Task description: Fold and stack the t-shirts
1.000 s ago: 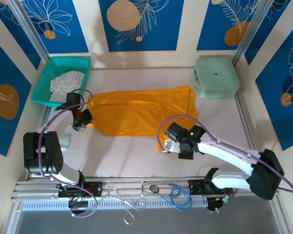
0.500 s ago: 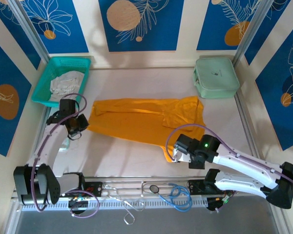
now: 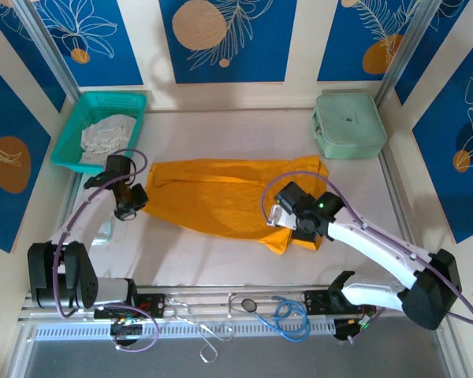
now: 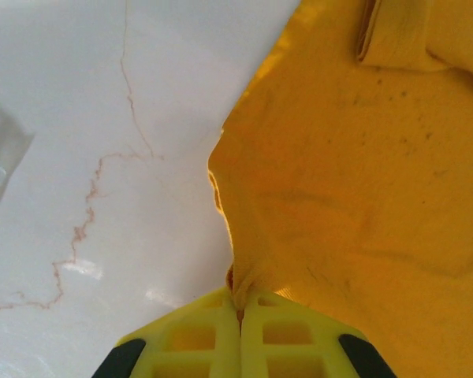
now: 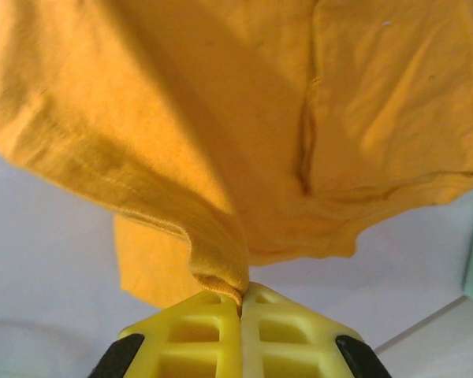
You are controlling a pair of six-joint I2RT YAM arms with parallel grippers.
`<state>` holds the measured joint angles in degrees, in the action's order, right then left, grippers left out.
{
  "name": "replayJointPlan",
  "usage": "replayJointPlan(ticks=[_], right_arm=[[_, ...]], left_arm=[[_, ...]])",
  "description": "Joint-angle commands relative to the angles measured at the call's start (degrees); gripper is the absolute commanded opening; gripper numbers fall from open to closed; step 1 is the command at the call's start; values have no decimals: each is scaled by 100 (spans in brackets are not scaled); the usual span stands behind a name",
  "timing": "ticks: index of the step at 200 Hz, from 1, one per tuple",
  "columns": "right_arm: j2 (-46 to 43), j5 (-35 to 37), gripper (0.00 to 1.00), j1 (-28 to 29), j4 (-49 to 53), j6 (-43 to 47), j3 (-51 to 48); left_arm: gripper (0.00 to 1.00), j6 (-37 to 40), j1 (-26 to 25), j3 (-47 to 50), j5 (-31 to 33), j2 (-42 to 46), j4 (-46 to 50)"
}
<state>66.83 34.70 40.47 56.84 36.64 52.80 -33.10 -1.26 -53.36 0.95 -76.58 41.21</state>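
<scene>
My right gripper carries the shirt's corner outward and down next to release it over the shirt's far side (image 3: 302,168) by the mint-green case. The shirt's near edge juts out.
The mustard-orange t-shirt (image 3: 221,193) lies stretched across the middle of the white table. My left gripper (image 3: 131,206) is shut on its left edge; in the left wrist view the cloth (image 4: 355,181) bunches into the closed yellow jaws of the left gripper (image 4: 240,309). My right gripper (image 3: 288,223) is shut on the shirt's near right corner, lifted off the table; the right wrist view shows a hemmed fold (image 5: 213,260) pinched in the right gripper (image 5: 241,302) with the shirt hanging away. A pale whitish-grey garment (image 3: 105,134) lies crumpled in the teal basket (image 3: 134,101).
A mint-green hard case (image 3: 348,126) stands at the back right, close to the shirt's far corner. The basket sits at the back left by the wall. Cables and hooks (image 3: 284,315) lie along the near rail. Bare table (image 3: 197,256) spreads in front of the shirt.
My right gripper has swung back up and away from the near edge with the shirt's corner, bunching the right side. My left gripper shifted slightly right, still holding its edge.
</scene>
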Motion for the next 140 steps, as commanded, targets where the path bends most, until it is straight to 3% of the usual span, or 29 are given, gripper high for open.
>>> replayJointPlan(ticks=[1, 72, 140], right_arm=[[239, -28, 0, -376, -496, 838, 443], [1165, -732, 0, -1425, -1314, 2073, 1251], [2354, -1107, 0, -1883, -1715, 2579, 2030]], left_arm=[[0, -5, -50, -359, 173, -155, 0], [0, 50, -83, -790, 264, -950, -139], [0, 164, -267, -1672, 567, -2121, -102]])
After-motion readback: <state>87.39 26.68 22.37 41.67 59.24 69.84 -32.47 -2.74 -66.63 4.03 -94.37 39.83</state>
